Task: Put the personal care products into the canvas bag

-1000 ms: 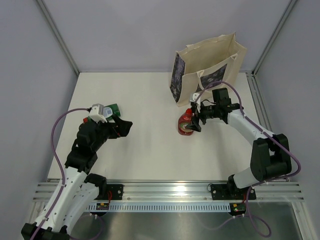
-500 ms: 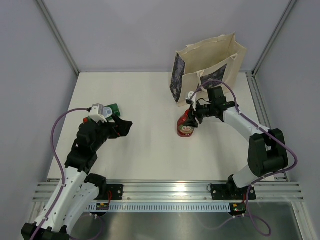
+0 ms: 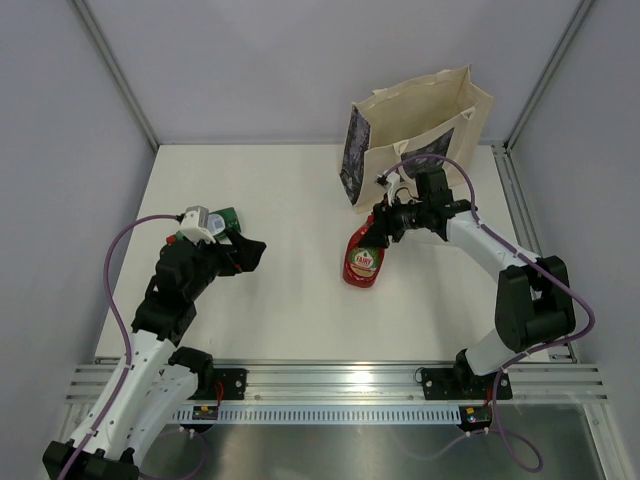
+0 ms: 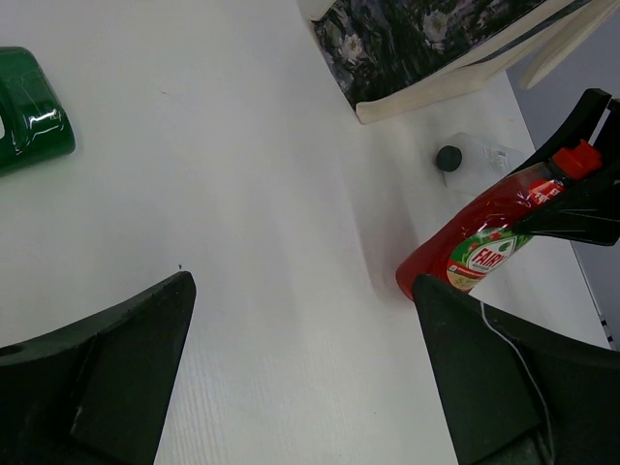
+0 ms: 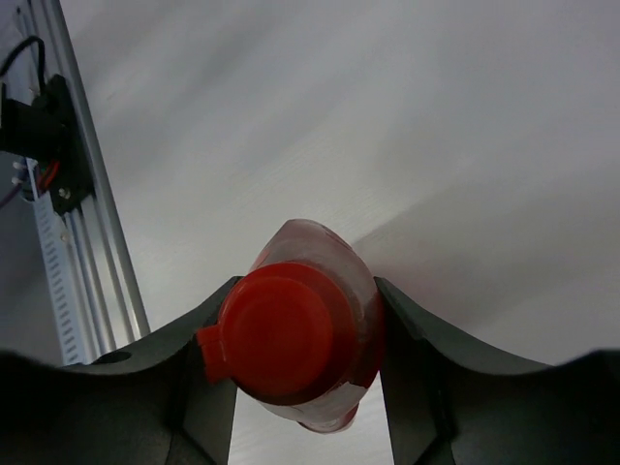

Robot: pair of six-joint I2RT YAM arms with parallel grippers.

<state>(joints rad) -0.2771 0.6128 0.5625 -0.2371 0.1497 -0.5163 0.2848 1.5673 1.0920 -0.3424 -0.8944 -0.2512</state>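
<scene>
I need to raise my right gripper above the bag's rim next, move outward over the bag's opening, lower the red bottle (image 3: 362, 262) in and release, since the canvas bag's opening (image 3: 417, 108) opens upward.
A red bottle (image 3: 362, 262) with a red cap leans steeply in front of the canvas bag (image 3: 420, 120), cap toward the bag. My right gripper (image 3: 381, 228) is shut on its neck just under the cap (image 5: 291, 334), one finger on each side. The bottle (image 4: 475, 252) has its base low by the table. A green bottle (image 3: 226, 217) lies at the left, just behind my left gripper (image 3: 250, 252). That gripper (image 4: 302, 291) stands open with bare table between its fingers. A clear bottle (image 4: 470, 157) with a dark cap lies by the bag (image 4: 417, 39).
The bag stands upright at the back right with its mouth open upward. An aluminium rail (image 3: 340, 385) runs along the near table edge. Grey walls close in the table on three sides.
My right gripper has shut on the red bottle's neck and drawn the top toward the bag, so the bottle has gone from upright to tilted. The left arm has stayed still.
</scene>
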